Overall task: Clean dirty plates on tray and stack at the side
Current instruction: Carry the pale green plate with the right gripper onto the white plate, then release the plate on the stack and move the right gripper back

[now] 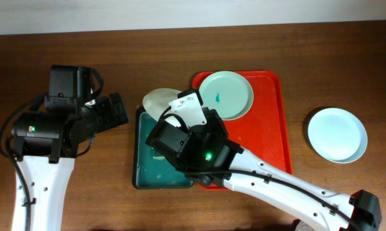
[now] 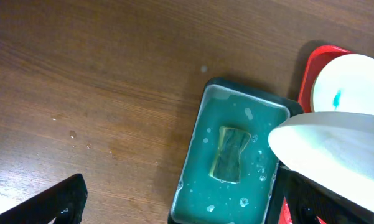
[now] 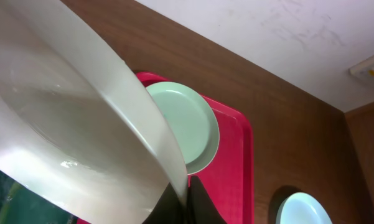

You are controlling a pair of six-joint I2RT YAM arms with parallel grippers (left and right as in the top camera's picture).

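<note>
My right gripper carries the white plate [image 3: 62, 130] across the red tray next, then lowers it onto the light blue plate [image 1: 337, 134].
My right gripper [image 3: 185, 200] is shut on the rim of the white plate [image 3: 62, 130], holding it tilted above the dark teal basin [image 1: 143, 178]; the plate also shows in the overhead view [image 1: 159, 101] and in the left wrist view [image 2: 336, 146]. A pale mint plate [image 1: 226, 95] with a small teal smear lies at the far end of the red tray [image 1: 270, 135]. A light blue plate [image 1: 337, 134] lies on the table right of the tray. My left gripper [image 2: 174, 205] is open and empty, over the wood left of the basin.
The teal basin holds water and a sponge [image 2: 228, 154]. My right arm stretches from the front right corner across the tray. The left arm's base stands at the left of the table.
</note>
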